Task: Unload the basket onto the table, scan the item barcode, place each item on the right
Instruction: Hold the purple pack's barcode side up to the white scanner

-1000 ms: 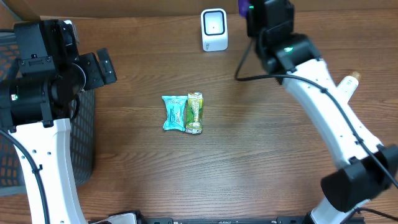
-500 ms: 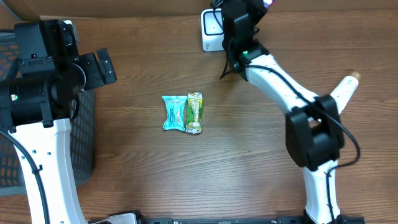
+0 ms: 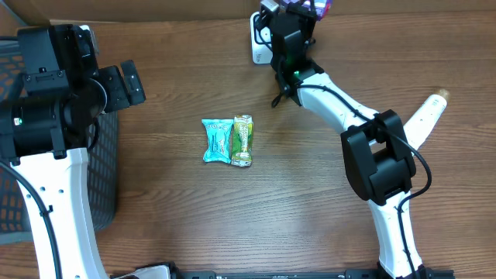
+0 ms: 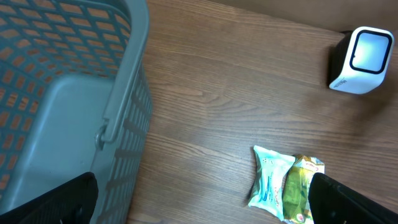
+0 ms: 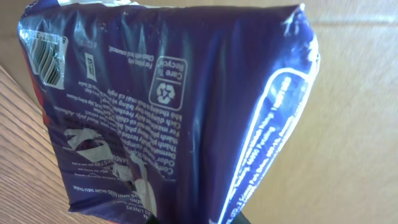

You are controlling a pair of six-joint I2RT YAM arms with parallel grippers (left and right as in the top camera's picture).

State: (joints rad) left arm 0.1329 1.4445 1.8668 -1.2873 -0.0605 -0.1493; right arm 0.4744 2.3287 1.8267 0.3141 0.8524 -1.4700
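Observation:
My right gripper should carry the packet back and to the right in the overhead view and lower to release it by the white tube, clear of the others.
My right gripper (image 3: 301,14) is shut on a purple packet (image 5: 161,106), which fills the right wrist view. Its barcode (image 5: 46,56) shows at the packet's upper left corner. From overhead, only a bit of the purple packet (image 3: 322,6) shows at the table's far edge, right beside the white scanner (image 3: 260,45). My right arm covers part of the scanner. My left gripper (image 3: 124,84) hangs open and empty at the left, over the basket's edge. In the left wrist view the scanner (image 4: 362,59) stands at the upper right.
A teal packet (image 3: 218,140) and a green packet (image 3: 242,140) lie side by side mid-table. A grey mesh basket (image 3: 105,182) stands at the left edge, under my left arm. A cardboard wall (image 3: 155,9) runs along the back.
My right arm has swung left along the back edge with the purple packet, from well right of the scanner to close by its right side. The left arm has not moved.

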